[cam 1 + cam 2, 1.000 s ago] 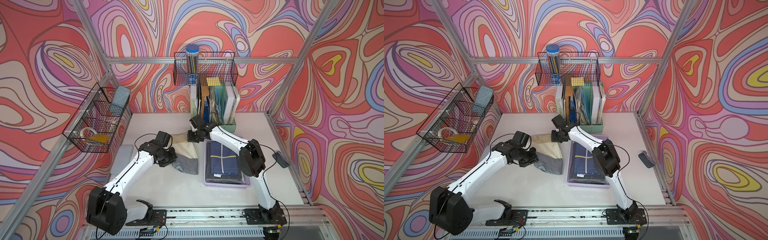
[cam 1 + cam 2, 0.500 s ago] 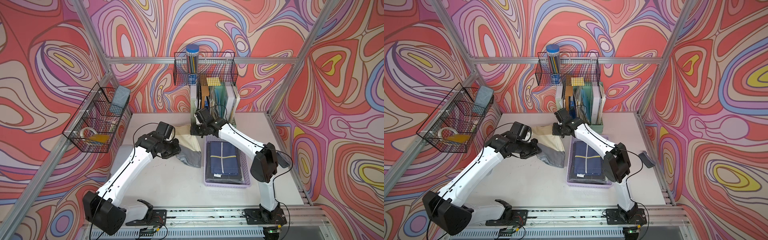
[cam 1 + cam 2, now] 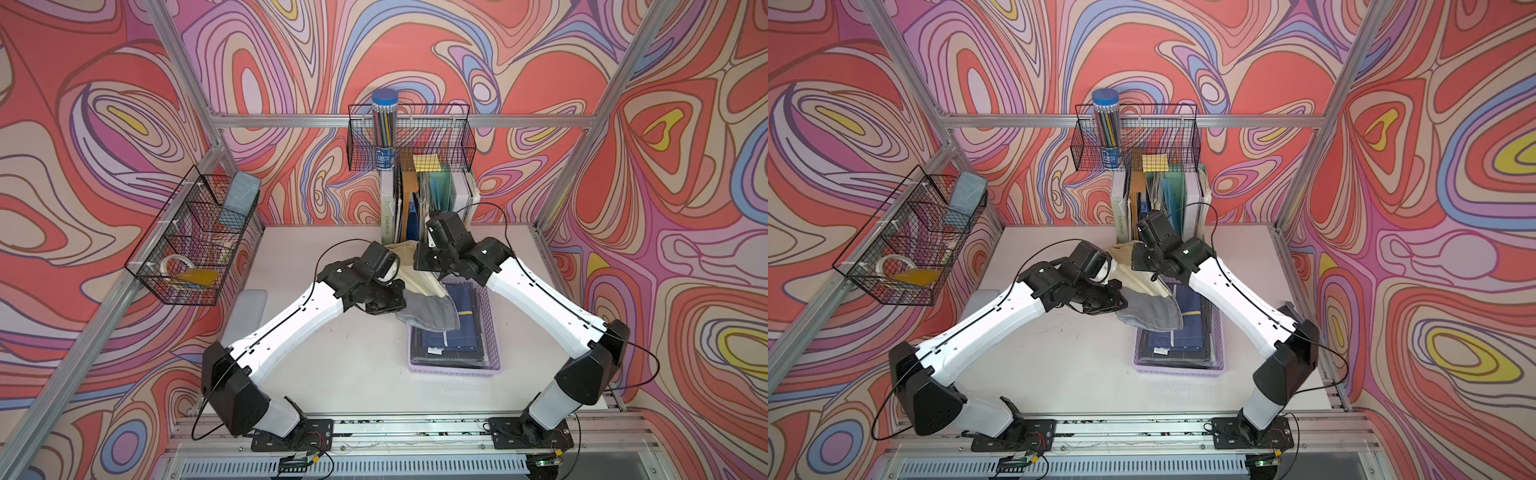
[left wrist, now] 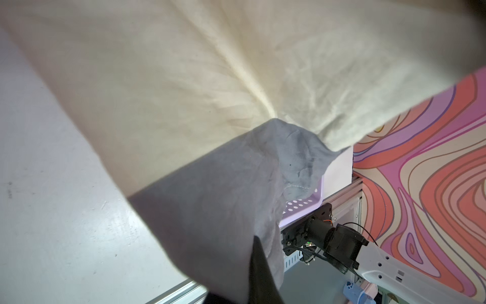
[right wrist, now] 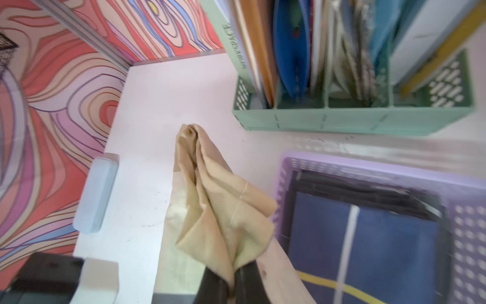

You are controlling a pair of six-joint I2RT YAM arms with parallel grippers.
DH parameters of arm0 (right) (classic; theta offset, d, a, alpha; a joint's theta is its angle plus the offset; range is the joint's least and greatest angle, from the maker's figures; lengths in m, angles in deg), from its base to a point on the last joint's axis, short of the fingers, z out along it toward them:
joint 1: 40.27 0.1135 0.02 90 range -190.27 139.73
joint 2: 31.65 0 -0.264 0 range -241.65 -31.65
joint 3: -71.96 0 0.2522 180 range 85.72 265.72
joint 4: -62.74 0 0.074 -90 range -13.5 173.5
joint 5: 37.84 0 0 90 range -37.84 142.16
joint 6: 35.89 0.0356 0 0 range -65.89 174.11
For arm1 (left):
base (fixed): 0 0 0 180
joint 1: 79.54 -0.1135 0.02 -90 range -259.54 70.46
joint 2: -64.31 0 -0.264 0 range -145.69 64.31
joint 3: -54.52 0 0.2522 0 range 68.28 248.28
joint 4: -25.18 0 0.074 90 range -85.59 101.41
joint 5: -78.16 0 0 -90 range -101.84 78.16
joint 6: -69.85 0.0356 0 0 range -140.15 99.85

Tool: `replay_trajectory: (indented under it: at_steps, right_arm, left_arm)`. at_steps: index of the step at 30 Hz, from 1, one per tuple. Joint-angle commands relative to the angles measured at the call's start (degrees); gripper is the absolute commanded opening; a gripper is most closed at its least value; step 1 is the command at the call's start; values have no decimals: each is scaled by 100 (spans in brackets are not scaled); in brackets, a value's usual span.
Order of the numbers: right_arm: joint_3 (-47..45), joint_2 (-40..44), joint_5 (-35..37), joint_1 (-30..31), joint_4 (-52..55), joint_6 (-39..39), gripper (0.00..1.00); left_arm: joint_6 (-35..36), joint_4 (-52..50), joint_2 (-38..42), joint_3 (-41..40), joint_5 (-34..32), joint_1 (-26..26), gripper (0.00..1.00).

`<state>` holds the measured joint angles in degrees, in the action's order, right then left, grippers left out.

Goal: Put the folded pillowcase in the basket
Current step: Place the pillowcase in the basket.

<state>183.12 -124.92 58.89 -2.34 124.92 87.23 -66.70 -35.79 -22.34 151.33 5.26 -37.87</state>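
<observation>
The pillowcase's cream corner is still outside the basket's rim, so my right gripper should carry it over and down across the navy cloth to the basket's far corner (image 3: 475, 291) (image 5: 439, 210) and let go of it there.
The pillowcase (image 3: 430, 309), cream with a grey part, hangs bunched in the air between both grippers. Its grey end droops over the near-left rim of the lilac basket (image 3: 453, 370), seen in both top views (image 3: 1177, 370). A dark navy folded cloth (image 3: 461, 332) lies in the basket. My left gripper (image 3: 388, 301) is shut on the grey part (image 4: 210, 210), one dark finger (image 4: 263, 279) showing against the cloth. My right gripper (image 5: 231, 283) is shut on the tan end (image 5: 221, 210), beside the basket's far-left corner (image 5: 368, 165).
A mint-green file holder (image 5: 342, 119) full of folders stands just behind the basket. Black wire baskets hang on the left wall (image 3: 195, 245) and the back wall (image 3: 411, 137). A pale grey pad (image 3: 249, 311) lies at the table's left edge.
Both grippers have carried the pillowcase to the right and lifted it, so its grey end now overlaps the basket's left rim. The right arm's elbow has swung out to the right.
</observation>
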Motion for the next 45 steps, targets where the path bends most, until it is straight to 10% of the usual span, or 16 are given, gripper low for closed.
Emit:
replay_trajectory:
  at_steps: [1,14,45]
  right_arm:
    - [-381,579,454,-257,414,-30,0]
    - [-1605,992,-35,-1407,159,-368,0]
    - [-2840,-27,43,-2082,-829,-588,0]
  left_arm:
    - [-23,526,-317,368,194,289,0]
    - [-218,1038,-1345,596,332,688,0]
    - [-384,2026,-1738,-1328,341,715,0]
